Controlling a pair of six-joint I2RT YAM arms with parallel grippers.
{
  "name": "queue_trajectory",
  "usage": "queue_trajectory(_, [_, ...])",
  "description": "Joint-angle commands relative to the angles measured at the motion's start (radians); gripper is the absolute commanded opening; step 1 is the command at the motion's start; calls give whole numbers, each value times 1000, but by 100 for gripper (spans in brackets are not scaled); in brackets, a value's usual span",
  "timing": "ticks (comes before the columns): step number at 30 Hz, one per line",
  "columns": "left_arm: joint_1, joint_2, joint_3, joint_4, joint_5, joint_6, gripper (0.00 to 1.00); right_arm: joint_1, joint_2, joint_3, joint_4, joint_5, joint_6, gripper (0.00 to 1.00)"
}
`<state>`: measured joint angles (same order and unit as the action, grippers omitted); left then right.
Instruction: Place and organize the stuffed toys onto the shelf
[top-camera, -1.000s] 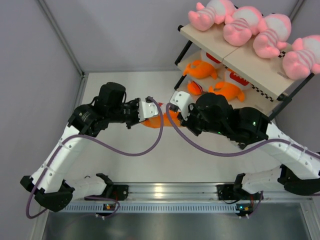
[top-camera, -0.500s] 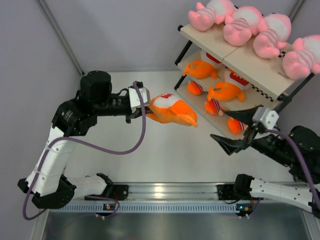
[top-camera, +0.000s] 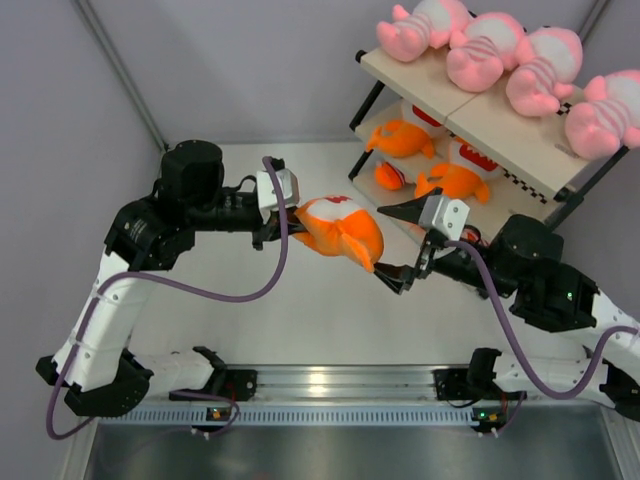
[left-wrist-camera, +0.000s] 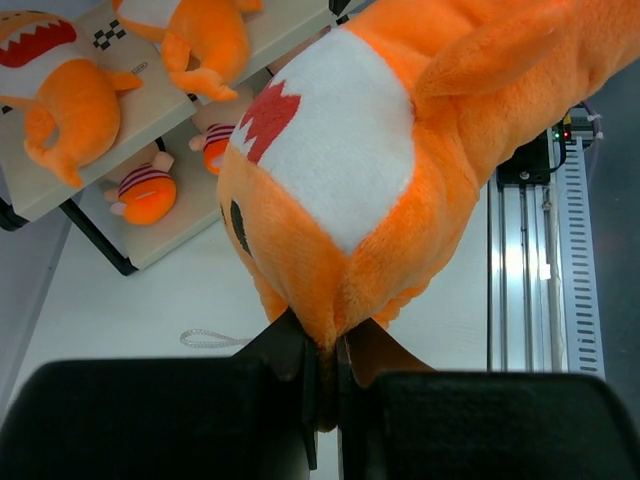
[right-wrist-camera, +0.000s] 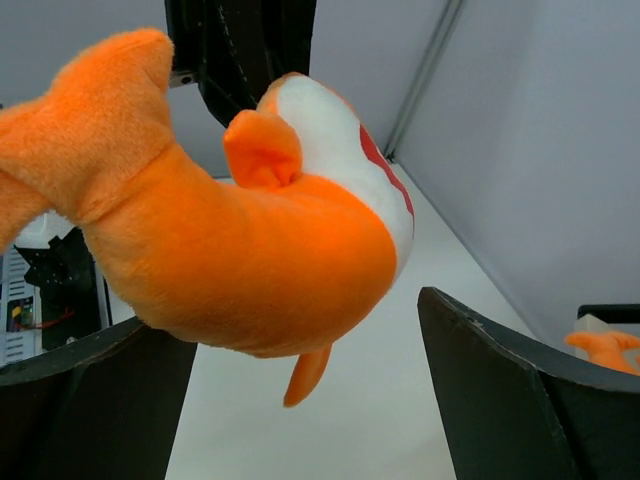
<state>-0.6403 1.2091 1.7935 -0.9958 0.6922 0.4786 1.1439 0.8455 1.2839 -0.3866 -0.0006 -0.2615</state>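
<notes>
The orange toy's body (right-wrist-camera: 230, 260) is already between my right gripper's wide-apart fingers, which will stay and close on the plush between the tail and the white patch by the red mouth.
An orange stuffed toy (top-camera: 335, 228) with a red toothy mouth hangs in mid-air over the table. My left gripper (top-camera: 287, 216) is shut on a pinch of its plush; the left wrist view shows that toy (left-wrist-camera: 400, 150) squeezed between the two closed fingers of the left gripper (left-wrist-camera: 328, 345). My right gripper (top-camera: 392, 246) is open, its fingers straddling the toy's tail end. In the right wrist view the orange body (right-wrist-camera: 230, 260) sits between the wide-apart fingers of the right gripper (right-wrist-camera: 290, 315), apart from the right finger. The shelf (top-camera: 500, 140) stands at the far right.
Several pink striped stuffed toys (top-camera: 485, 50) lie in a row on the shelf's top board. Two orange ones (top-camera: 400, 138) (top-camera: 455, 182) lie on the middle board, and small orange striped pieces (left-wrist-camera: 145, 195) on the lowest. A thin cord loop (left-wrist-camera: 210, 338) lies on the table.
My left gripper kept hold of the orange toy in mid-air. The right gripper let go, opened, pulled away to the right, then swung back in around the toy's tail.
</notes>
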Motion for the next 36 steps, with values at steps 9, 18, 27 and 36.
queue_trajectory(9, [-7,-22,-22,56,-38,-5,4,11,12,55,163,-24,34,19])
queue_trajectory(18, [-7,-62,-175,56,-457,38,98,11,192,391,-478,238,-114,0])
queue_trajectory(27, [-4,-132,-247,57,-563,60,98,25,308,653,-788,651,-186,0])
queue_trajectory(36, [-4,-99,-240,57,-542,66,98,24,239,649,-992,772,-24,0])
